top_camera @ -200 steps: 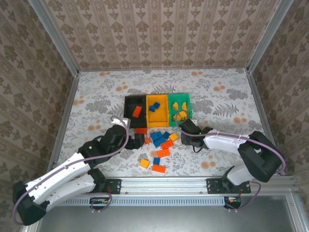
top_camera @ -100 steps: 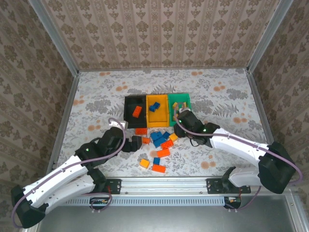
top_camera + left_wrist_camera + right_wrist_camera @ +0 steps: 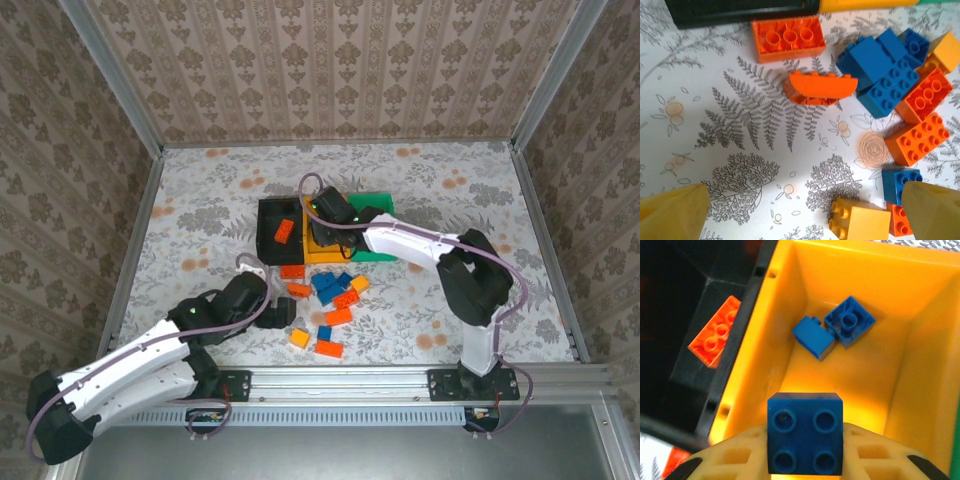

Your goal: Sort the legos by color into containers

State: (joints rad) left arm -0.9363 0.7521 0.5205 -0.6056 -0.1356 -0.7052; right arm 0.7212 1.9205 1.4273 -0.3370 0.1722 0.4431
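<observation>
My left gripper already has its fingers spread wide and will next lower and pull back around the yellow brick (image 3: 299,338) (image 3: 861,220), which lies below it toward the front bar.
My right gripper (image 3: 325,218) hangs over the orange-yellow bin (image 3: 330,253), shut on a blue four-stud brick (image 3: 805,432). Below it, two blue bricks (image 3: 812,337) lie in the orange-yellow bin (image 3: 920,340). One red-orange brick (image 3: 716,337) lies in the black bin (image 3: 268,215). The right arm covers most of the green bin (image 3: 378,203). My left gripper (image 3: 280,312) is open above the table, its yellow fingers (image 3: 672,212) spread wide. Loose bricks lie ahead of it: a red-orange brick (image 3: 787,37), a curved red-orange piece (image 3: 820,86), blue bricks (image 3: 880,75) and a yellow brick (image 3: 860,220).
The loose pile (image 3: 335,290) sits on the flower-patterned table just in front of the bins. A yellow brick (image 3: 299,338) and a red-orange brick (image 3: 328,348) lie nearest the front rail (image 3: 340,378). Walls close in the table on three sides.
My right gripper has swung from the table right of the pile up and left to above the orange-yellow bin. My left gripper has drawn back slightly toward the near edge.
</observation>
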